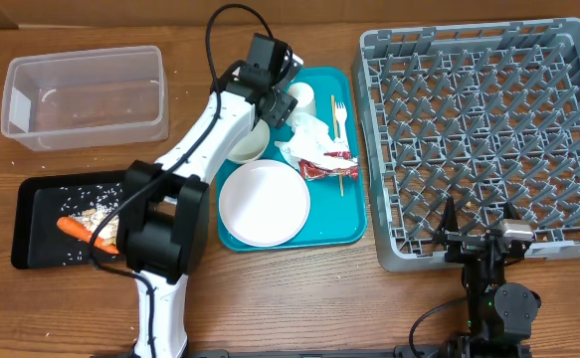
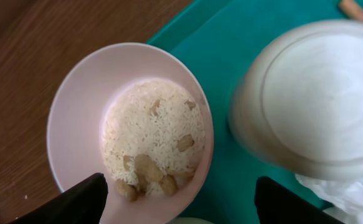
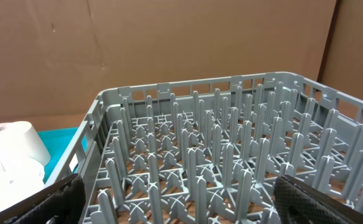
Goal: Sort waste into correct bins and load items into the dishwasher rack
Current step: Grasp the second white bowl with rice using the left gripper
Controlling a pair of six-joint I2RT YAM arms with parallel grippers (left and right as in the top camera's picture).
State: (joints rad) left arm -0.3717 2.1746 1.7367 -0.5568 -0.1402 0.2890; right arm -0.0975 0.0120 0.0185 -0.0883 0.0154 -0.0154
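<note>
The small bowl's rim beside the white cup is below the gap between my left gripper's fingers. My left gripper needs to go down onto that rim with its fingers open.
My left gripper (image 1: 280, 101) hangs over the back left of the teal tray (image 1: 354, 214). It (image 2: 181, 210) stands open astride the near rim of a small bowl (image 2: 81, 106) holding pale rice-like scraps (image 2: 150, 134), gripping nothing. Beside it sits a round white cup (image 2: 312, 99). Overhead shows the cup (image 1: 302, 96), fork (image 1: 339, 112), napkin (image 1: 307, 146), red wrapper (image 1: 321, 170), stick (image 1: 341, 181), plate (image 1: 263, 202) and a bowl (image 1: 250, 148) partly under the arm. The carrot (image 1: 74, 229) lies in the black tray (image 1: 31, 214). My right gripper (image 1: 479, 229) (image 3: 190, 208) is open at the rack's (image 1: 488, 129) near edge.
The clear tub (image 1: 81, 94) stands at the back left, with nothing in it. The left arm's base (image 1: 192, 353) rises between the black tray and the teal tray. Grey pegs (image 3: 231, 155) fill the rack in front of the right gripper.
</note>
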